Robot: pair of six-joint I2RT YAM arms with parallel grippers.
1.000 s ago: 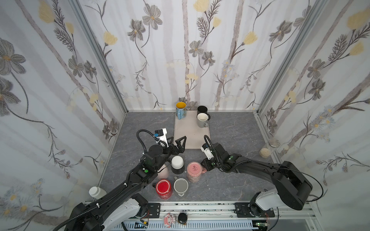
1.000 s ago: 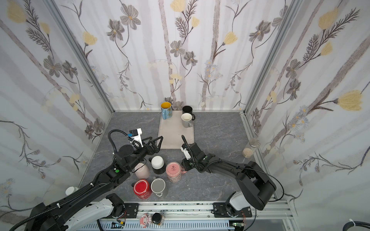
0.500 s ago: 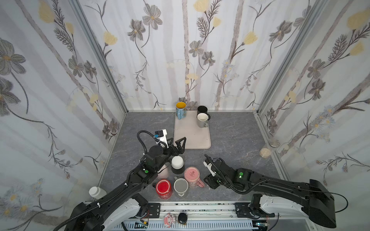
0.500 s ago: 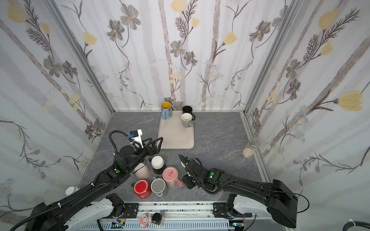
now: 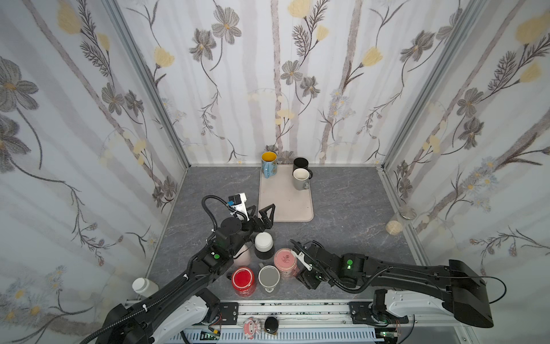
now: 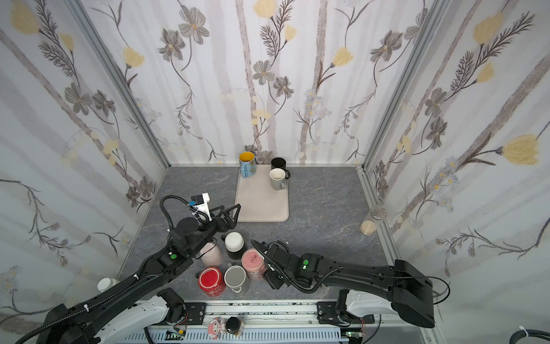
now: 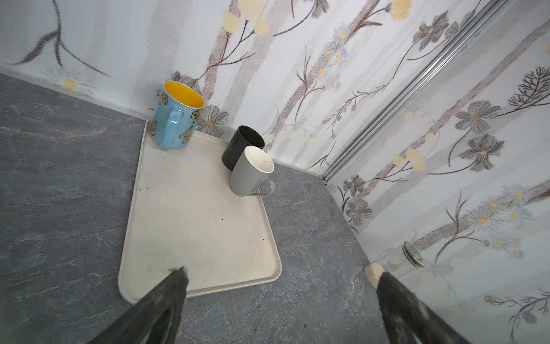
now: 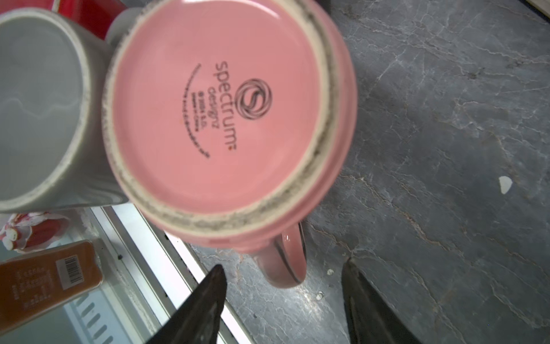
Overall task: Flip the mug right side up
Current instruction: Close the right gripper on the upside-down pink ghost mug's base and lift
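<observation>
The tip of the mug's handle lies just beyond the gripper's fingers, so next my right gripper should advance toward the pink mug, open fingers passing either side of its handle (image 8: 284, 261) before closing.
The mug (image 5: 285, 262) is pink and stands upside down near the table's front, with its printed base facing up (image 8: 220, 104). It also shows in a top view (image 6: 253, 263). Its handle (image 8: 285, 262) points toward my right gripper (image 8: 282, 265). That gripper is open, and the handle's tip lies just beyond its fingertips without touching them. In both top views the right gripper (image 5: 300, 265) (image 6: 268, 266) sits right of the mug. My left gripper (image 5: 262, 213) (image 7: 281, 275) hangs open and empty near the tray's front corner.
A grey mug (image 5: 268, 277) touches the pink one, with a red mug (image 5: 243, 278), a white-based dark mug (image 5: 263, 242) and a pale mug (image 5: 242, 257) close by. The beige tray (image 5: 285, 208) carries blue (image 5: 268, 163), black (image 5: 300, 163) and grey (image 5: 300, 178) upright mugs. A jar (image 5: 394, 226) stands upright at the right wall.
My right gripper has opened and its arm has dropped lower toward the front. The pink mug has shifted a little toward the front edge, beside the grey mug. The left arm has not moved.
</observation>
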